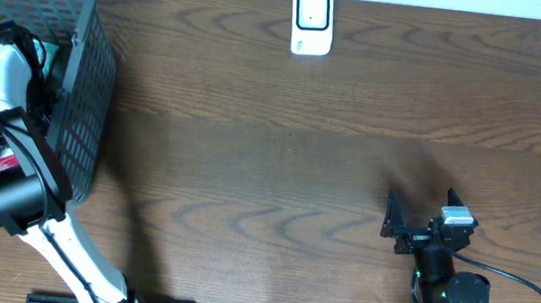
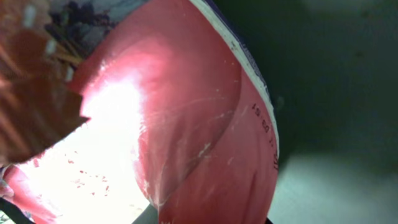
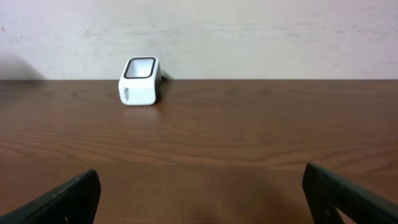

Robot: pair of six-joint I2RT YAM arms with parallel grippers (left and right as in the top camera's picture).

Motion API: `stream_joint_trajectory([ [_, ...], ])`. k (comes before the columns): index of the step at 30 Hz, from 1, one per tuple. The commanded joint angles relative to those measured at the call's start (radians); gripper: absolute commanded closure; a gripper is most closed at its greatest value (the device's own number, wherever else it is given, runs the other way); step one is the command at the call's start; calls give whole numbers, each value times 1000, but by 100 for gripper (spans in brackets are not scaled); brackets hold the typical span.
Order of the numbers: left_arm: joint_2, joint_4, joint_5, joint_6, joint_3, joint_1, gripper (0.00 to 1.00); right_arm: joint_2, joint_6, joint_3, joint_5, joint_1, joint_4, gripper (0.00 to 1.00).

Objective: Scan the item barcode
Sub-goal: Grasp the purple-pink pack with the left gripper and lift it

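Observation:
Because the tabletop before the scanner is bare, I should raise my left gripper out of the basket, carry the packet there, and lower it to release.
The item is a red glossy packet [image 2: 199, 124] with a white seam and printed date; it fills the left wrist view. A bit of its red shows inside the basket [image 1: 5, 160]. My left gripper [image 2: 208, 219] reaches down into the basket, and its dark fingertips at the frame's bottom edge are shut on the packet's lower part. No barcode shows on the packet. The white scanner [image 1: 312, 21] stands at the table's far edge, also in the right wrist view as the scanner [image 3: 139, 81]. My right gripper [image 1: 393, 223] rests open near the front right, nothing between its fingers [image 3: 68, 199].
A grey mesh basket [image 1: 86, 104] occupies the left end of the table, with the left arm over its rim. Bare wooden tabletop [image 1: 278, 172] lies between the basket, the scanner and the right arm. A black cable [image 1: 521, 285] trails from the right gripper.

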Motion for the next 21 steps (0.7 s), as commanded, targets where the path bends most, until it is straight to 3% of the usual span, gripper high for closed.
stream_joint_trajectory([
  [1,-83,-15,100,-2,17,-2,93,-4,-5,-3,-2,2,-3,1],
  [8,-384,109,361,-2,18,-2,93,-4,-5,-3,-2,2,-3,1],
  [17,-694,257,498,-89,18,-2,93,-4,-5,-3,-2,2,-3,1],
  [21,-797,322,787,-89,18,-24,93,-4,-5,-3,-2,2,-3,1],
])
